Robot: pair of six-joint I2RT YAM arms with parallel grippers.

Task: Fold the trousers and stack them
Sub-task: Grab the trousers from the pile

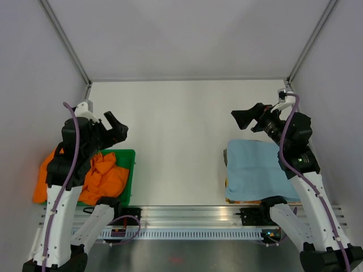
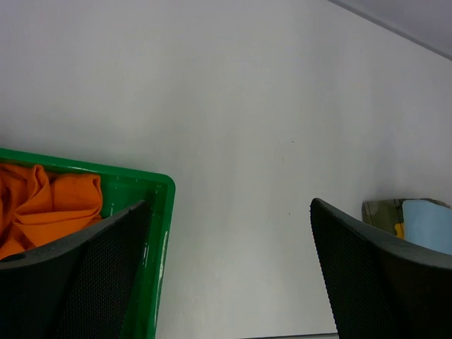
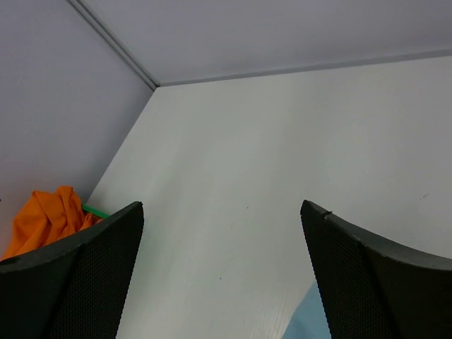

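Note:
I need to turn my left gripper next and bring it back and down onto the bunched folds of the orange trousers (image 1: 105,177) (image 2: 49,205), because they are still crumpled in the tray.
The bright orange trousers (image 1: 105,177) lie crumpled in a green tray (image 1: 130,164) at the near left, spilling over its left side. The left arm partly covers them. My left gripper (image 1: 116,127) hangs above the tray's far edge, open and empty. The left wrist view shows the trousers (image 2: 49,205) inside the tray (image 2: 159,233), beside its left finger. My right gripper (image 1: 245,119) is raised just beyond the far left corner of a light blue cloth (image 1: 252,170), open with nothing between its fingers. The right wrist view catches the trousers (image 3: 49,219) at far left.
The light blue cloth lies folded at the near right on a pile of other fabric (image 1: 227,156). Grey walls enclose the white table (image 1: 181,124) at the left, back and right. A metal rail (image 1: 187,218) runs along the near edge.

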